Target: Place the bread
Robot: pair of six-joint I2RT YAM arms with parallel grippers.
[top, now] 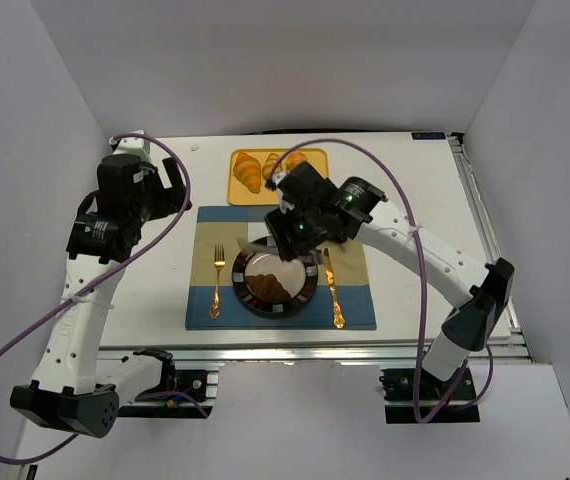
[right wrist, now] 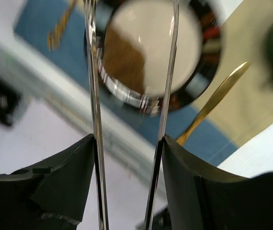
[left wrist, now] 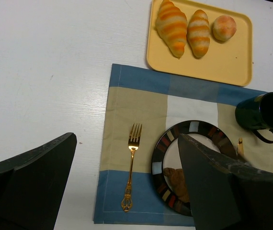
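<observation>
The spread arms of the tongs are empty, so my right gripper will next move outward to the yellow tray and lower them around the smaller striped croissant [top: 272, 163] beside the roll.
A brown piece of bread [top: 270, 290] [left wrist: 177, 181] [right wrist: 124, 60] lies on the dark plate with a multicoloured rim [top: 248, 300] [left wrist: 194, 127] [right wrist: 208, 43]. Above that plate my right gripper [top: 290, 240] [right wrist: 129, 141] is part open, holding metal tongs [right wrist: 94, 96]. The tongs' two arms are spread apart with nothing between them, and their tips are cut off at the top of the right wrist view. My left gripper [top: 170, 190] [left wrist: 127, 136] hovers open and empty over the placemat's left part. Two striped croissants [left wrist: 171, 26] and a round roll [left wrist: 223, 27] sit on the yellow tray [top: 240, 195] [left wrist: 222, 62].
A blue and beige placemat [top: 200, 300] lies under the plate. A gold fork [top: 217, 280] [left wrist: 131, 163] is left of the plate and a gold knife [top: 333, 290] [right wrist: 213, 103] is right of it. A dark mug [left wrist: 263, 112] stands at the plate's far right.
</observation>
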